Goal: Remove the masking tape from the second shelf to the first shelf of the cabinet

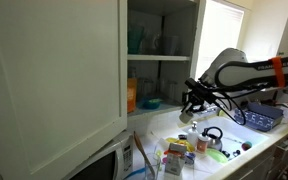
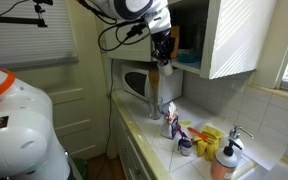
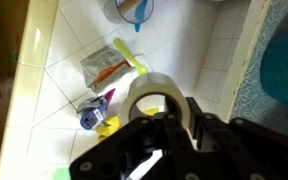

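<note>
The robot will lift the roll and carry it outward to release it on the first shelf's bare spot beside the blue bowl, since that spot lies outward of the gripper.
The white cabinet (image 1: pixel 54 70) stands open, and its door also shows in an exterior view (image 2: pixel 239 35). The second shelf (image 1: pixel 169 58) is the thin upper board; it holds glassware. The first shelf (image 1: pixel 164 110) is the lower board, with an orange item and a blue bowl on it. My gripper (image 1: pixel 191 106) (image 2: pixel 165 58) is shut on the masking tape (image 3: pixel 152 82), a cream roll. It hangs below the fingers in both exterior views (image 1: pixel 187 117) (image 2: pixel 167 69). The gripper (image 3: pixel 184 112) holds it in the air in front of the cabinet, over the counter.
A microwave (image 1: pixel 106 160) (image 2: pixel 136 80) stands under the cabinet. The tiled counter (image 3: pixel 69 50) holds packets, bottles and a glass with a wooden spoon. A blue dish rack (image 1: pixel 261 119) sits by the window. A soap bottle (image 2: pixel 227 160) stands at the sink.
</note>
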You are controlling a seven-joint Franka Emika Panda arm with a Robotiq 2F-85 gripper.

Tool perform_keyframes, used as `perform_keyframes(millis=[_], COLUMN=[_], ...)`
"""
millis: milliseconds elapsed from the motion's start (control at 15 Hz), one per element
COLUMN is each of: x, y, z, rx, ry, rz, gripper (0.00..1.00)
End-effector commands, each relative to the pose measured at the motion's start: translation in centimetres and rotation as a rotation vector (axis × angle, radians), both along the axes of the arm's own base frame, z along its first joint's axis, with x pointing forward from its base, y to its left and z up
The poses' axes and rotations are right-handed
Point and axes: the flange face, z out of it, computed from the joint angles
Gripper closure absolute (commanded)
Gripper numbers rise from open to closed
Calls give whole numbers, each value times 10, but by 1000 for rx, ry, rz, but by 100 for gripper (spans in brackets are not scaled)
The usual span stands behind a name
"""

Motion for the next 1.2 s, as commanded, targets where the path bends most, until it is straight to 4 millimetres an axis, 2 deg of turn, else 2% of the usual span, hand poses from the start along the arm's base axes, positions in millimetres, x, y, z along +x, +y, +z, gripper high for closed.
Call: perform_keyframes(millis=[0, 267, 667, 1133], x=[33, 55, 56, 60], y=[8, 21, 37, 17], z=[-16, -9, 9, 21], rx=[-160, -305, -363, -450], ry=[-37, -150, -173, -232], rz=[2, 51, 7, -46], gripper=[96, 96, 96, 96])
